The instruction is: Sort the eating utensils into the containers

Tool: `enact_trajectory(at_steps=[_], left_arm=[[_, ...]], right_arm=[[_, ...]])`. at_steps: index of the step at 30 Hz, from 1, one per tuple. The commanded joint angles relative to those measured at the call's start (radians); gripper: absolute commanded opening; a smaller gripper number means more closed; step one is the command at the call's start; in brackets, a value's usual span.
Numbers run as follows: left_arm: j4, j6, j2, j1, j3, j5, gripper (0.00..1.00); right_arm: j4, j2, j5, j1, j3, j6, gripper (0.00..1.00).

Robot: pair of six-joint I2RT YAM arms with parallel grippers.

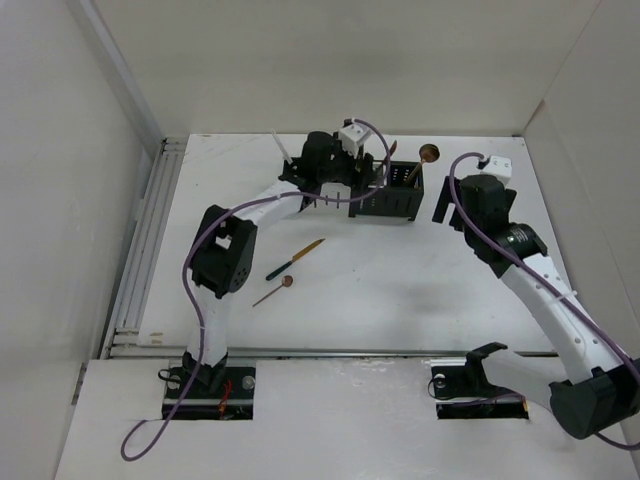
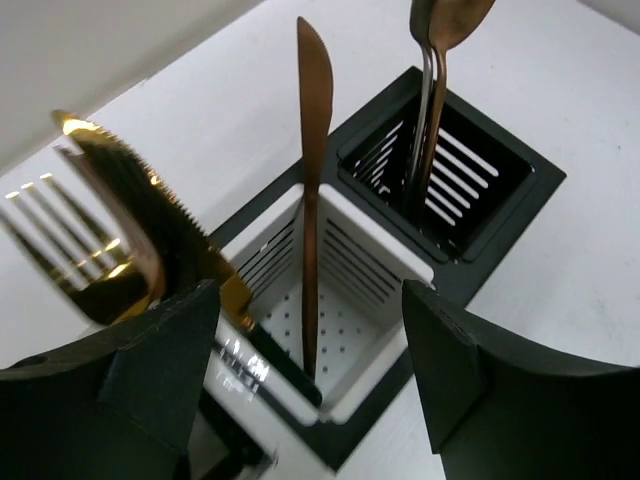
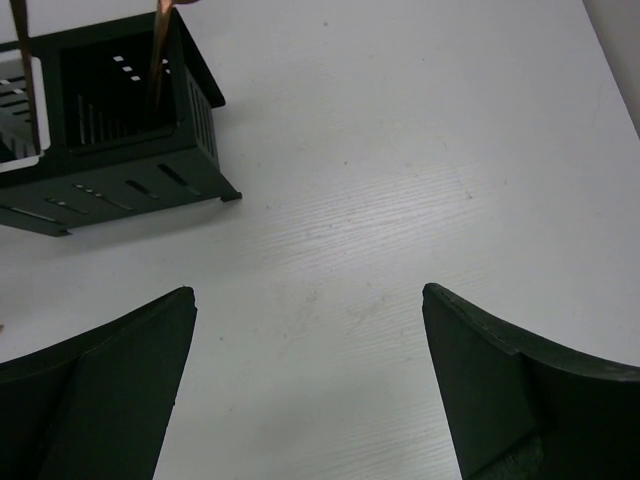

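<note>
The left gripper will move back, down and to the left in the top view, onto the gold knife's dark green handle (image 1: 279,270), because the knife is outside the caddies.
The containers (image 1: 395,192) stand at the back centre of the table. My left gripper (image 1: 342,178) hovers over them, open and empty. In the left wrist view my left gripper (image 2: 308,300) is just above a white caddy (image 2: 385,262). This caddy holds an upright copper knife (image 2: 313,150) and a leaning gold knife with a dark handle (image 2: 150,215). A gold fork (image 2: 55,235) stands further left. The black caddy (image 2: 500,185) holds a silver spoon and a copper spoon (image 2: 445,40). My right gripper (image 1: 441,205) (image 3: 308,295) is open and empty over bare table, right of the black caddy (image 3: 130,140).
A gold knife with a dark green handle (image 1: 295,258) and a small copper spoon (image 1: 274,291) lie on the table to the right of the left arm's elbow. A white stick (image 1: 283,148) stands up at the left end of the caddies. White walls enclose the table.
</note>
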Motion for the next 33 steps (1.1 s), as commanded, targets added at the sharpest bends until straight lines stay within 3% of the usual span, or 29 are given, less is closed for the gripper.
enact_trajectory(at_steps=[1,3,6,7,10,11,15,18,24,33], left_arm=[[-0.206,0.04,-0.203,0.047,0.104,0.005,0.71],[-0.439,0.168,-0.281,0.073,0.113,0.028,0.71],[-0.748,0.363,-0.406,0.101,-0.021,0.053,0.72],[-0.806,0.47,-0.439,0.121,-0.076,0.03,0.72],[-0.962,0.568,-0.545,0.152,-0.312,-0.014,0.72],[-0.973,0.585,-0.568,0.161,-0.427,-0.036,0.72],[-0.908,0.567,-0.649,0.16,-0.641,-0.083,0.69],[-0.799,0.528,-0.649,0.141,-0.716,-0.137,0.68],[-0.691,0.456,-0.579,0.141,-0.749,-0.179,0.64],[-0.671,0.444,-0.53,0.161,-0.715,-0.186,0.54]], right_arm=[[0.069,-0.05,-0.042,-0.007,-0.02,-0.01,0.99],[0.11,-0.061,-0.056,0.003,-0.048,-0.01,0.99],[0.137,-0.07,-0.056,0.037,-0.095,0.019,0.97],[0.137,-0.07,-0.056,0.048,-0.104,0.019,0.97],[0.137,-0.07,-0.028,0.095,-0.129,0.047,0.97],[0.137,-0.081,-0.019,0.12,-0.129,0.058,0.97],[0.137,-0.102,0.007,0.148,-0.175,0.1,0.97],[0.101,-0.147,0.007,0.158,-0.187,0.153,0.97],[0.012,-0.26,0.029,0.177,-0.216,0.188,0.97],[-0.04,-0.326,0.056,0.177,-0.217,0.217,0.97]])
